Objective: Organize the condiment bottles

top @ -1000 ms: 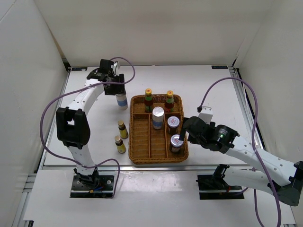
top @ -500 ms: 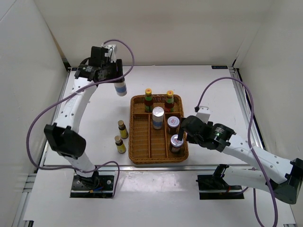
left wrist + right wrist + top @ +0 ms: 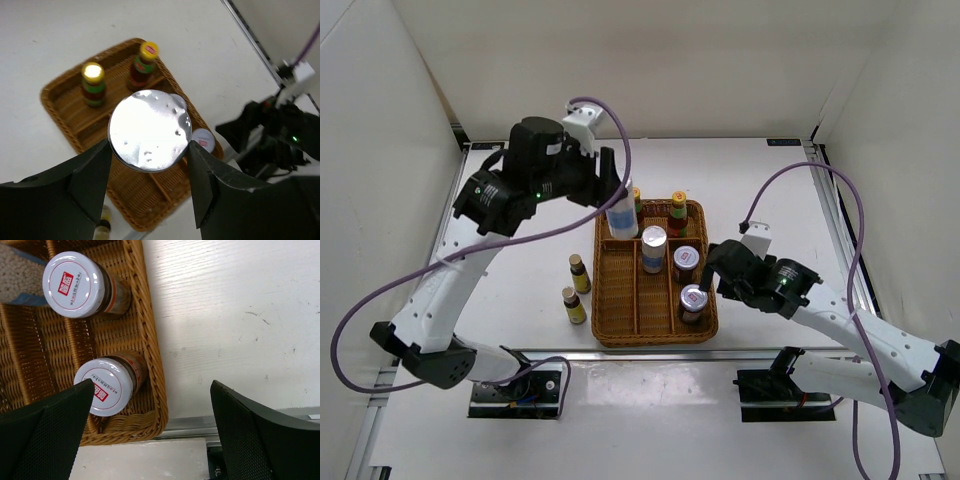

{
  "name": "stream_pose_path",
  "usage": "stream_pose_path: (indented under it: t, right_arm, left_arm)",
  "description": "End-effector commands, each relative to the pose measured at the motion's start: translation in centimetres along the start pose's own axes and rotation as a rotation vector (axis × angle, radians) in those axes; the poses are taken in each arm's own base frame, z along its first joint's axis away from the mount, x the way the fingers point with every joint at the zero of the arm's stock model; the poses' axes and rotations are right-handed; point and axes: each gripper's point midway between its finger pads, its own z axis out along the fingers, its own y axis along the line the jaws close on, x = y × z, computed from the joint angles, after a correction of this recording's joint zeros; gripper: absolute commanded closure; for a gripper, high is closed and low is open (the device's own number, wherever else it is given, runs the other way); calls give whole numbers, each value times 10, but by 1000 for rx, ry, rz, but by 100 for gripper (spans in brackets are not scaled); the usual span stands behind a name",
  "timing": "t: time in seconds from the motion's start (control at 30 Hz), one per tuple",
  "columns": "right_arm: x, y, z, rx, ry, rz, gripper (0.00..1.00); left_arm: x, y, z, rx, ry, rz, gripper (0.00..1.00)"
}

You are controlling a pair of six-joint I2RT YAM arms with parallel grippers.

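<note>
The silver-topped white shaker needs to be brought back by my left gripper, lowered into the wicker tray's empty middle near section (image 3: pixel 653 304) (image 3: pixel 174 182) and released.
My left gripper (image 3: pixel 618 205) is shut on a silver-topped white shaker (image 3: pixel 621 218) and holds it in the air over the back left of the wicker tray (image 3: pixel 611 300). In the left wrist view its silver top (image 3: pixel 149 130) sits between my fingers (image 3: pixel 85 185). In the tray stand two tall yellow-capped bottles (image 3: pixel 678 212), the other shaker (image 3: pixel 653 248) and two white-lidded jars (image 3: pixel 686 262) (image 3: pixel 693 300). Two tiny yellow bottles (image 3: pixel 579 272) (image 3: pixel 573 305) stand on the table left of the tray. My right gripper (image 3: pixel 712 278) is open and empty, above the tray's right rim (image 3: pixel 150 340) beside the near jar (image 3: pixel 107 385).
The tray's left near compartment holds nothing, and the middle one holds the other shaker. White walls enclose the table on three sides. A metal rail (image 3: pixel 235 415) runs along the table's near edge. Purple cables loop from both arms.
My left arm has lifted the shaker off the table at the back left and carried it right, to above the tray. My right gripper has hardly moved.
</note>
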Motion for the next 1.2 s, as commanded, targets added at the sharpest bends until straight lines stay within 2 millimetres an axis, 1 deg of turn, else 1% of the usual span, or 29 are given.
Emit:
stream_pose_path:
  t: [0.0, 0.07, 0.1, 0.13, 0.17, 0.23, 0.27, 0.3, 0.33, 0.37, 0.4, 0.43, 0.47, 0.5, 0.53, 0.57, 0.6, 0.63, 0.67, 0.7, 0.77, 0.83, 0.87, 0.9, 1.03, 1.07, 1.1, 1.13, 1.17]
  right_arm:
    - [-2, -11, 0, 37, -12, 25, 0]
    - [-2, -12, 3, 49, -9, 36, 0]
    - [-2, -12, 3, 49, -9, 36, 0]
    - [-1, -15, 2, 57, -4, 31, 0]
    - [-3, -13, 1, 50, -8, 35, 0]
    - [-3, -13, 1, 50, -8, 36, 0]
    - [-3, -13, 1, 50, -8, 36, 0]
    - [-3, -13, 1, 50, -8, 36, 0]
    - [-3, -12, 1, 50, -9, 45, 0]
    - [-3, -12, 1, 50, -9, 45, 0]
    - [-3, -12, 1, 50, -9, 45, 0]
    - [-3, -12, 1, 50, -9, 45, 0]
    - [-2, -14, 0, 57, -4, 40, 0]
    - [-2, -14, 0, 57, -4, 40, 0]
    - [-2, -14, 0, 57, -4, 40, 0]
    - [-2, -14, 0, 57, -4, 40, 0]
    - [-1, -16, 0, 63, 1, 36, 0]
    - [-2, -16, -1, 57, -4, 40, 0]
    - [1, -18, 0, 63, 1, 36, 0]
    - [1, -18, 0, 63, 1, 36, 0]
    - [1, -18, 0, 63, 0, 45, 0]
    - [1, -18, 0, 63, 0, 45, 0]
    - [1, -18, 0, 63, 0, 45, 0]
    - [1, -18, 0, 63, 0, 45, 0]
    - [1, -18, 0, 63, 0, 45, 0]
    - [1, -18, 0, 63, 0, 45, 0]
    - [1, -18, 0, 63, 0, 45, 0]
    - [1, -18, 0, 63, 0, 45, 0]
    - [1, -18, 0, 63, 0, 45, 0]
  left_arm:
    - [8, -47, -17, 148, -4, -32, 71]
    - [30, -53, -4, 146, 50, -42, 71]
    - [38, -59, -3, 157, 64, -30, 71]
    - [52, -59, 7, 156, 96, -42, 72]
    - [56, -59, 10, 155, 98, -59, 72]
    - [68, -71, 16, 189, 105, -61, 72]
    - [82, -72, 22, 195, 125, -68, 72]
    - [80, -76, 28, 203, 98, -61, 72]
    - [95, -80, 35, 205, 123, -58, 72]
    - [89, -86, 36, 216, 94, -49, 72]
    - [104, -87, 44, 219, 119, -43, 72]
    - [101, -89, 51, 219, 78, -38, 72]
    - [108, -94, 54, 225, 83, -28, 72]
    - [119, -93, 60, 218, 96, -23, 72]
    - [123, -92, 64, 204, 87, -18, 72]
    - [123, -100, 65, 229, 71, -10, 72]
    - [132, -97, 71, 208, 73, -4, 72]
    - [134, -99, 71, 206, 57, 12, 72]
    - [141, -104, 73, 211, 56, 23, 72]
    - [150, -100, 81, 191, 41, 42, 70]
    - [158, -97, 86, 177, 35, 58, 69]
    - [167, -88, 92, 141, 33, 69, 69]
    - [175, -87, 95, 131, 51, 76, 67]
    - [178, -85, 100, 118, 52, 78, 66]
    - [188, -83, 102, 113, 60, 94, 64]
    - [185, -82, 100, 105, 47, 92, 61]
    - [183, -86, 97, 118, 40, 95, 58]
    - [182, -84, 97, 106, 35, 95, 51]
    - [173, -85, 89, 95, 14, 96, 32]
